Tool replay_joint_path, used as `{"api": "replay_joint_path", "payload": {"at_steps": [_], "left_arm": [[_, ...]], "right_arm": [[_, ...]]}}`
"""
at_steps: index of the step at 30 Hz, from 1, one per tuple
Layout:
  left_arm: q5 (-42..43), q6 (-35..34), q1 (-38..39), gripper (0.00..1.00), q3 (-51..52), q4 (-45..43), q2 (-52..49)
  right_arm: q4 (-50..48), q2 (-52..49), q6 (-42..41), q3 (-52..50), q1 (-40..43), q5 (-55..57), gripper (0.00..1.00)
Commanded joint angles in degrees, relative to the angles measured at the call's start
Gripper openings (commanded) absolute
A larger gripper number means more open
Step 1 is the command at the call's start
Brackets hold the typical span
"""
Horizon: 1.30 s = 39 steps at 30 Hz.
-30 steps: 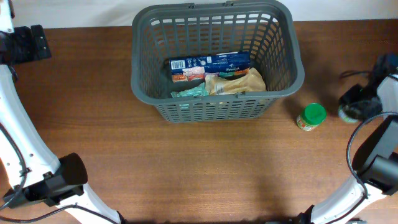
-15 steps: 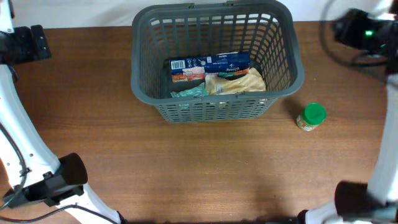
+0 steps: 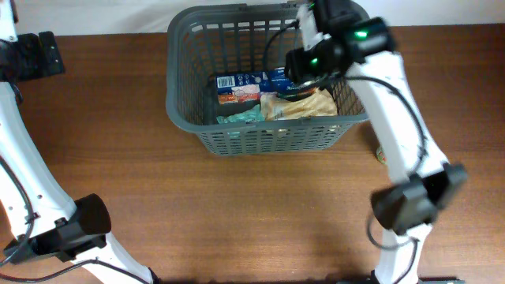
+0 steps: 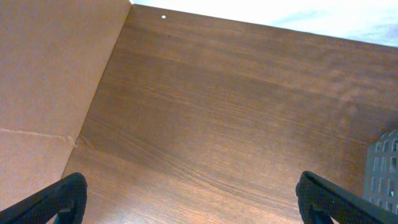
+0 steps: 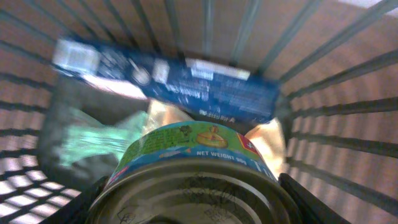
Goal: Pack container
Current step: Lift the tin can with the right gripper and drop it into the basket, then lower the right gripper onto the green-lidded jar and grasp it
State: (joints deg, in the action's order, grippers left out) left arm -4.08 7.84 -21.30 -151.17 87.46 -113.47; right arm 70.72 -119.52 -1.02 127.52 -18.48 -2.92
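I will lower the round tin can in my right gripper into the basket onto the tan bag (image 3: 304, 107) beside the blue box and release it, as the bag's top is clear.
The dark grey slotted basket (image 3: 183, 95) stands at the table's far middle. It holds a blue box (image 3: 245, 80), a tan bag (image 3: 304, 107) and a pale green packet (image 3: 237, 117). My right gripper (image 3: 304, 79) is over the basket's right half, shut on a round tin can (image 5: 193, 180) with a green and blue label. In the right wrist view the can hangs above the blue box (image 5: 186, 84) and the basket wall (image 5: 348, 124). My left gripper (image 4: 193, 202) is open and empty over bare table left of the basket.
A small green-lidded jar (image 3: 379, 151) stands on the table right of the basket, mostly hidden behind my right arm. A brown cardboard panel (image 4: 50, 74) rises at the left of the left wrist view. A basket corner (image 4: 384, 174) shows at its right edge.
My right arm has swung from the table's right side, round the far right, to over the basket, carrying the tin can. The left arm has not moved.
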Motion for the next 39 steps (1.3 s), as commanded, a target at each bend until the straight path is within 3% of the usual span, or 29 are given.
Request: {"api": "replay_joint_path", "payload": {"at_steps": [1, 4, 5, 7, 10, 12, 15, 23, 29, 33, 39], "left_arm": [[0.2, -0.5, -0.2, 0.99, 0.2, 0.1, -0.3], [0.2, -0.5, -0.2, 0.99, 0.2, 0.1, -0.3], [0.2, -0.5, -0.2, 0.99, 0.2, 0.1, -0.3], [0.2, -0.5, -0.2, 0.99, 0.2, 0.1, -0.3], [0.2, -0.5, -0.2, 0.99, 0.2, 0.1, -0.3], [0.2, -0.5, -0.2, 0.99, 0.2, 0.1, -0.3], [0.2, -0.5, -0.2, 0.99, 0.2, 0.1, -0.3], [0.2, -0.5, -0.2, 0.99, 0.2, 0.1, -0.3], [0.2, -0.5, -0.2, 0.99, 0.2, 0.1, -0.3], [0.2, -0.5, -0.2, 0.99, 0.2, 0.1, -0.3], [0.2, -0.5, -0.2, 0.99, 0.2, 0.1, -0.3]], "right_arm": [[1.0, -4.5, 0.6, 0.0, -0.3, 0.1, 0.04], [1.0, -8.1, 0.6, 0.0, 0.0, 0.9, 0.04], [1.0, -9.3, 0.6, 0.0, 0.2, 1.3, 0.1], [0.9, -9.9, 0.6, 0.0, 0.6, 1.7, 0.37], [1.1, -9.9, 0.6, 0.0, 1.2, 1.7, 0.69], [1.2, -8.1, 0.6, 0.2, 1.7, 1.7, 0.75], [2.6, -3.3, 0.6, 3.2, 3.2, 2.1, 1.0], [8.2, 14.1, 0.8, 12.4, 12.7, 4.1, 0.99], [9.0, 20.6, -2.9, 11.0, 32.1, 4.0, 0.95], [4.9, 20.5, -10.4, -1.8, 42.6, 0.5, 0.96], [-1.8, 18.1, -14.2, -24.2, 42.3, -1.1, 0.96]]}}
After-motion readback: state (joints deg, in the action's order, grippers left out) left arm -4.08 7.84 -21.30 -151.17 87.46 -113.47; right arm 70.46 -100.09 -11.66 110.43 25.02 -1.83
